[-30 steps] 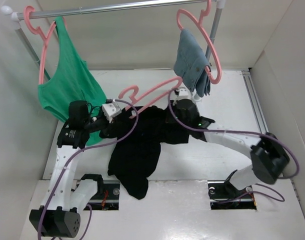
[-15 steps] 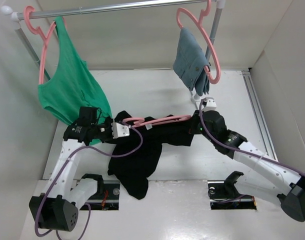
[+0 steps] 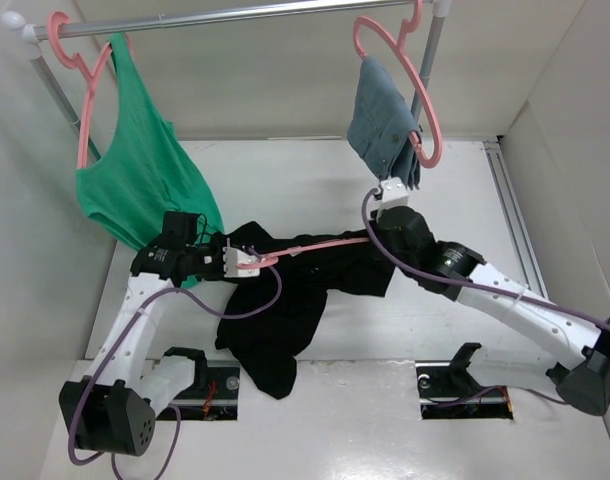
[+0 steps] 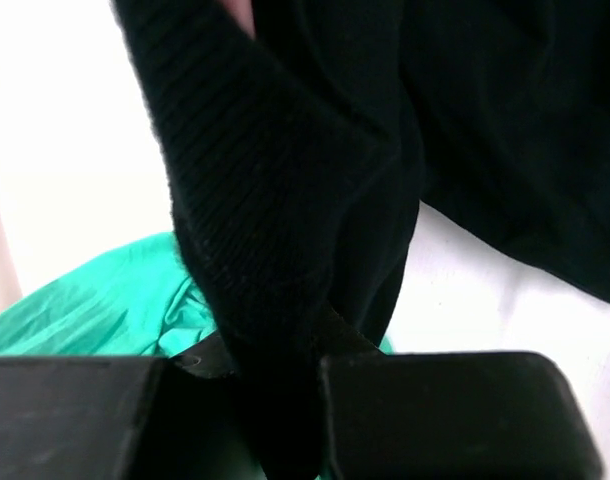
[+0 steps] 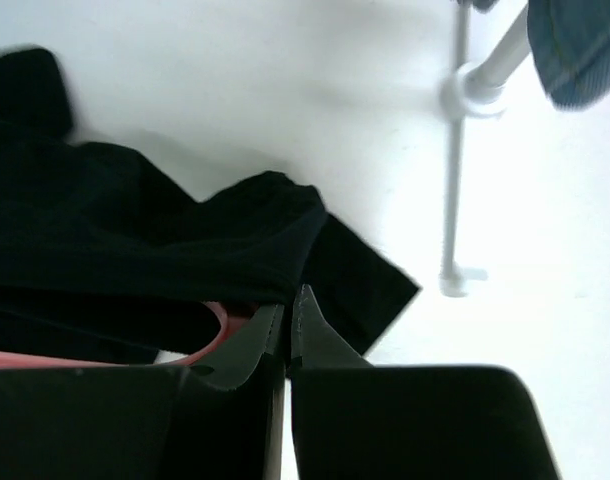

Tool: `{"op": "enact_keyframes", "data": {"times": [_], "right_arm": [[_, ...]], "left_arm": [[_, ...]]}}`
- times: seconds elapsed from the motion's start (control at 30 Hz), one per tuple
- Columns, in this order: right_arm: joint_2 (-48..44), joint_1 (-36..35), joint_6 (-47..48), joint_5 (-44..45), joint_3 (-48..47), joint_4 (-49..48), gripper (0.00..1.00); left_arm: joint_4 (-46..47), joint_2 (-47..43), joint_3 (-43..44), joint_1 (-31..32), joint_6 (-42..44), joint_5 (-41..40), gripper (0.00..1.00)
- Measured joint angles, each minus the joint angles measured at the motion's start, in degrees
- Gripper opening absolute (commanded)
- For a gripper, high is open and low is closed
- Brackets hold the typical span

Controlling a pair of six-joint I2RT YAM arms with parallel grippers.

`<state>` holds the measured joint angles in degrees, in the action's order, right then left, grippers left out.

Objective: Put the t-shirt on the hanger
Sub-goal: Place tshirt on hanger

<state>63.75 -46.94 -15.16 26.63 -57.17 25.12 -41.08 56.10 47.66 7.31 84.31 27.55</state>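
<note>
My right gripper is going to the left in the top view along the hanger (image 3: 330, 244) (image 5: 55, 359) next and will let go of the t-shirt's edge, because the t-shirt already covers the curved end of the hanger.
The black t-shirt (image 3: 285, 310) lies crumpled on the table between my arms. The thin pink hanger (image 3: 320, 244) lies across its upper part, with cloth draped over both ends. My left gripper (image 3: 247, 262) is at the hanger's hook end. In the left wrist view it (image 4: 275, 350) is shut on a ribbed fold of the t-shirt (image 4: 285, 200). My right gripper (image 3: 371, 240) is at the hanger's other end. In the right wrist view it (image 5: 290, 300) is shut at the edge of the t-shirt (image 5: 165, 250), with the hanger's curved end (image 5: 213, 340) just left of the fingers.
A green tank top (image 3: 135, 170) on a pink hanger hangs at the rail's (image 3: 235, 15) left end, close behind my left arm. A grey-blue cloth (image 3: 383, 125) on another pink hanger hangs at the right. The rack's upright pole (image 5: 455, 200) stands behind my right gripper.
The hanger came down from a raised tilt to lie flat across the t-shirt. My right gripper swung out to the right, then came back left with the hanger's end. My left gripper moved slightly right.
</note>
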Motion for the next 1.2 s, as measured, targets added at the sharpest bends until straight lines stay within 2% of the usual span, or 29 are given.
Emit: {"op": "enact_keyframes", "data": {"times": [0.2, 0.47, 0.57, 0.7, 0.8, 0.9, 1.0, 1.03, 1.13, 1.2], "right_arm": [[4.4, -4.7, 8.0, 6.4, -3.1, 5.0, 0.00], [8.7, -7.4, 12.4, 6.6, -10.8, 7.8, 0.00], [10.9, -8.3, 15.6, 5.5, -13.0, 6.8, 0.00], [12.8, -8.7, 20.5, -0.7, -12.9, 2.7, 0.00], [12.9, -8.6, 24.1, -7.1, -12.3, -0.9, 0.18], [12.7, -8.6, 27.6, -11.9, -12.3, -3.3, 0.29], [11.2, -8.6, 30.9, -16.1, -12.3, -4.0, 0.47], [10.3, -8.6, 32.0, -17.9, -12.3, -4.2, 0.57], [7.0, -8.7, 35.1, -22.8, -12.4, -4.5, 0.67], [5.5, -8.7, 37.0, -25.3, -12.8, -4.0, 0.69]], "left_arm": [[-0.7, 2.6, 2.0, 0.7, -1.4, -2.8, 0.00], [0.2, 5.9, 2.4, 3.1, -5.1, -8.8, 0.00], [-0.3, 6.6, 4.0, 5.2, -7.6, -8.8, 0.00], [-0.8, 6.7, 7.6, 5.7, -11.4, -5.3, 0.00], [-1.6, 5.6, 8.7, 5.7, -12.4, -2.1, 0.00], [-3.7, 4.0, 8.7, 5.7, -12.5, 1.3, 0.00], [-4.9, 2.8, 8.7, 5.7, -12.4, 3.9, 0.00], [-5.0, 2.6, 8.7, 5.7, -12.2, 4.9, 0.00], [-5.0, 2.4, 8.7, 5.8, -12.0, 7.1, 0.00], [-4.8, 2.4, 8.7, 5.8, -12.0, 8.1, 0.00]]}}
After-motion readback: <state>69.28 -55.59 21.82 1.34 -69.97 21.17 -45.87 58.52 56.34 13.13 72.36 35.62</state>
